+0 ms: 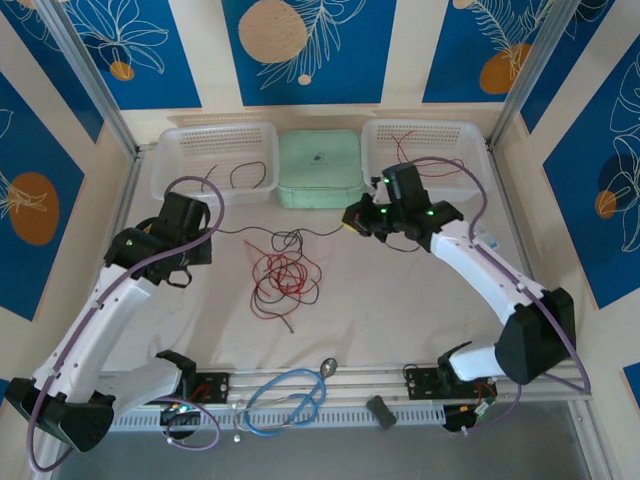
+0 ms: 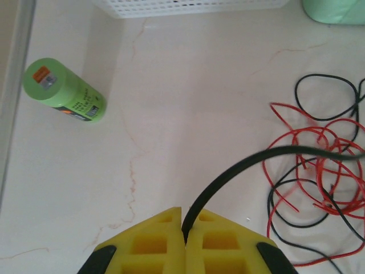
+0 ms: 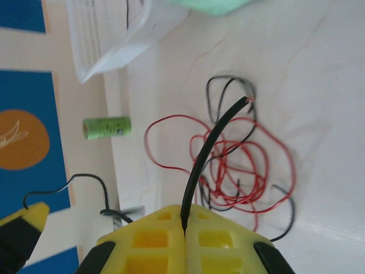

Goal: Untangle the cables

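My right gripper pulls away from my left gripper, toward the basket with the red wire (image 1: 430, 150), and releases next, because the black cable still crosses the tangle's loops.
The cables (image 1: 283, 275) lie as a loose tangle of thin red and black wires on the white table, mid-way between the arms. My left gripper (image 1: 212, 234) sits left of the tangle. Its yellow jaws (image 2: 185, 224) are shut on a black cable (image 2: 239, 165) that arcs right over the tangle (image 2: 319, 177). My right gripper (image 1: 350, 220) hangs to the right of the tangle, towards the back. In the right wrist view it (image 3: 184, 220) is shut on a black cable (image 3: 208, 148) whose bare copper tip points away over the red loops (image 3: 239, 165).
Two white baskets (image 1: 215, 128) (image 1: 425, 125) flank a pale green box (image 1: 320, 168) at the back; the left holds a black wire, the right a red one. A green cylinder (image 2: 64, 91) lies left of the tangle. A light-blue looped cable (image 1: 285, 400) rests at the near rail.
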Controlling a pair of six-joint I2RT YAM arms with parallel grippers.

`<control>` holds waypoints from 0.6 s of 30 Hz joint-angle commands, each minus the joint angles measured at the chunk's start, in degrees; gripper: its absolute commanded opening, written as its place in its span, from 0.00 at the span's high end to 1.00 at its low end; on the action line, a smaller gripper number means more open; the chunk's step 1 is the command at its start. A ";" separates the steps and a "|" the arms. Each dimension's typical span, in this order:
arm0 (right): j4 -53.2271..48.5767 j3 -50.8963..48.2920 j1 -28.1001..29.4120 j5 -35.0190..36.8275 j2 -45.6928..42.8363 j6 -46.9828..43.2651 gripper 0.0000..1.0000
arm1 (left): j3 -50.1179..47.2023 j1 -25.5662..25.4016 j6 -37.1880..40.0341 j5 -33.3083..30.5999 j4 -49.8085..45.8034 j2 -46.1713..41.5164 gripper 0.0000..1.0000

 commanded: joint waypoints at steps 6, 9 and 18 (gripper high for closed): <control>-5.21 -3.71 -9.23 0.80 -9.54 -3.46 1.00 | 0.17 2.69 2.19 -3.52 -2.43 -1.14 1.00; -6.29 -4.68 -12.33 0.09 -11.38 -4.17 1.00 | -0.03 3.45 2.56 -3.95 -2.61 -1.23 1.00; -9.48 -6.97 -23.03 -1.86 -15.91 -7.13 1.00 | 0.11 5.87 3.87 -4.85 -2.70 -1.49 1.00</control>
